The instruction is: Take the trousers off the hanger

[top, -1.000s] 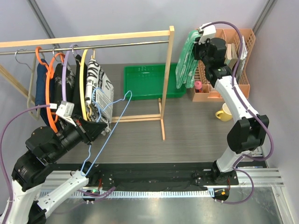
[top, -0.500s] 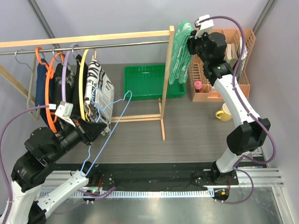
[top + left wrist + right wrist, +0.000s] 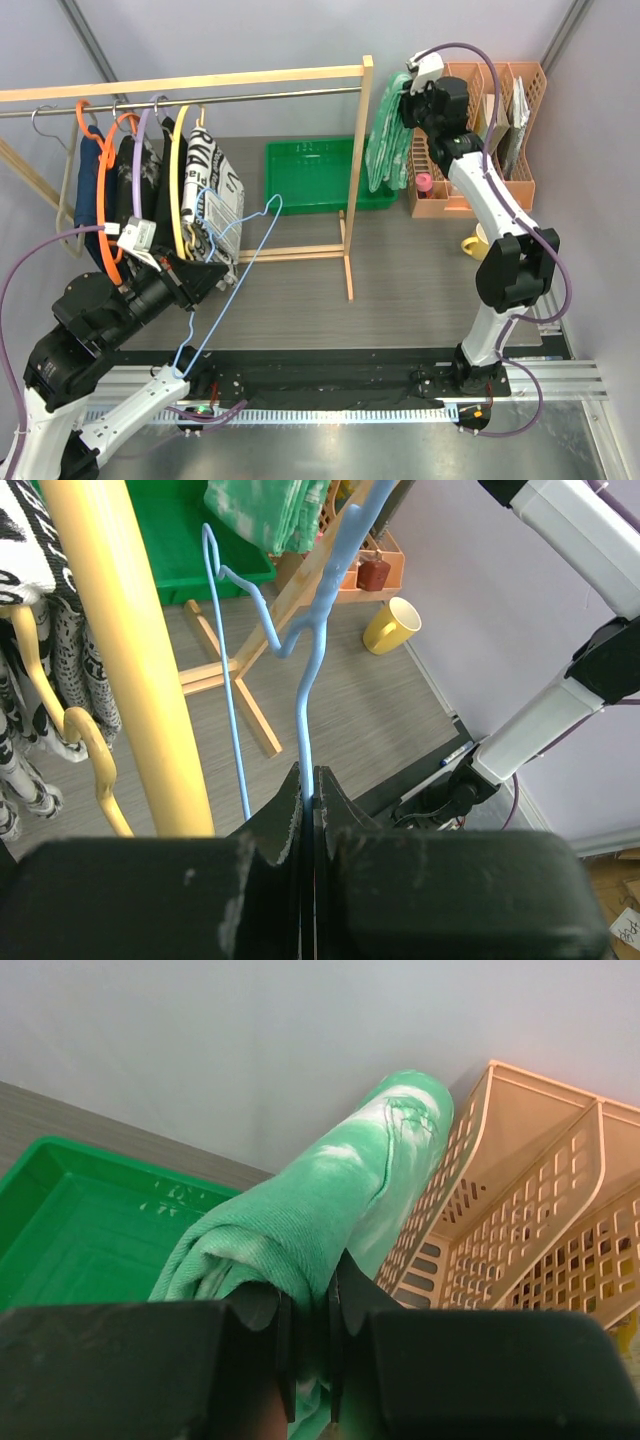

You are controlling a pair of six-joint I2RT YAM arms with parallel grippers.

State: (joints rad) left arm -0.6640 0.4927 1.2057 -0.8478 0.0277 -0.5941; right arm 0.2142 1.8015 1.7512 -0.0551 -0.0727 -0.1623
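Note:
The empty green tray (image 3: 312, 174) lies below my right gripper and to its left in the top view. The trousers (image 3: 390, 130) go that way next, then down for their release.
The green mottled trousers (image 3: 390, 130) hang free from my right gripper (image 3: 408, 100), high at the back right between the rack post and the orange basket. In the right wrist view the jaws are shut on a fold of the trousers (image 3: 330, 1210). My left gripper (image 3: 208, 268) is shut on the light blue wire hanger (image 3: 232, 270), which is bare and slants from near my left arm up to its shoulder end near the tray. In the left wrist view the blue hanger wire (image 3: 305, 720) runs up from between the closed jaws.
A wooden rack (image 3: 355, 180) holds orange and yellow hangers with dark and newspaper-print garments (image 3: 215, 190) at the left. A green tray (image 3: 310, 175) lies behind the post. Orange baskets (image 3: 500, 110) and a yellow mug (image 3: 480, 242) stand at the right.
My right gripper has swung the trousers left towards the rack post and back a little, now lower beside the basket. The left gripper and hanger have stayed in place.

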